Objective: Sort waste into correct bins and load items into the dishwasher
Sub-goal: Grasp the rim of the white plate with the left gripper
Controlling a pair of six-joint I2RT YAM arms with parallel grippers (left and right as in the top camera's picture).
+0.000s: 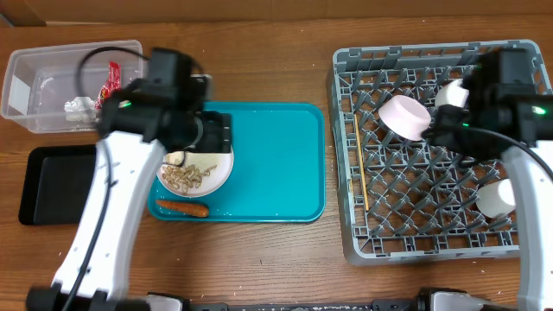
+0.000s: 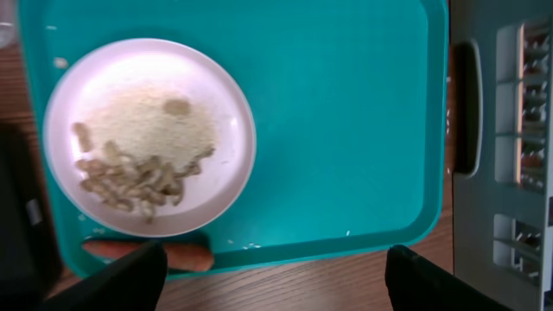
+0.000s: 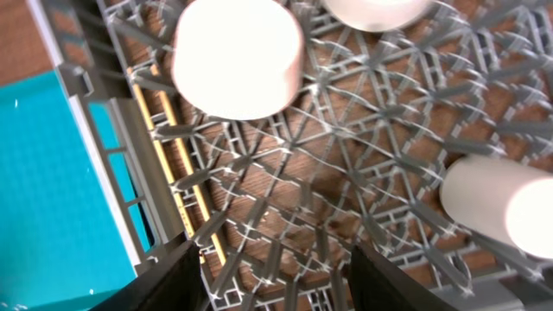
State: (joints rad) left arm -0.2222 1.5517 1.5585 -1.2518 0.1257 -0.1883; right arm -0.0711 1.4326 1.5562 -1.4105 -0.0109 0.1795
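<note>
My open left gripper lowers next, its fingers astride the pale plate's rim by the teal tray's bare half (image 1: 232, 166), since that rim lies below the gripper.
A pale plate (image 1: 223, 170) with peanut scraps (image 2: 130, 177) and rice (image 2: 147, 117) sits on the teal tray (image 1: 276, 164). An orange carrot (image 1: 183, 207) lies below it. My left gripper (image 2: 272, 276) is open and empty, hovering above the plate's edge. The clear tub (image 1: 34, 65) holds the red-and-white wrapper (image 1: 111, 79) and a white tissue (image 1: 80, 107). The black tray (image 1: 52, 186) is beside it. The grey dish rack (image 1: 432, 233) holds a pink bowl (image 1: 404, 117), a white bowl (image 1: 451, 93), a white cup (image 1: 497, 199) and chopsticks (image 1: 359, 164). My right gripper (image 3: 272, 276) is open above the rack.
The teal tray's right half (image 2: 346, 130) is bare apart from a few rice grains. The rack's left wall (image 2: 510, 130) stands close to the tray's right edge. Brown wooden table (image 1: 259, 268) runs along the front.
</note>
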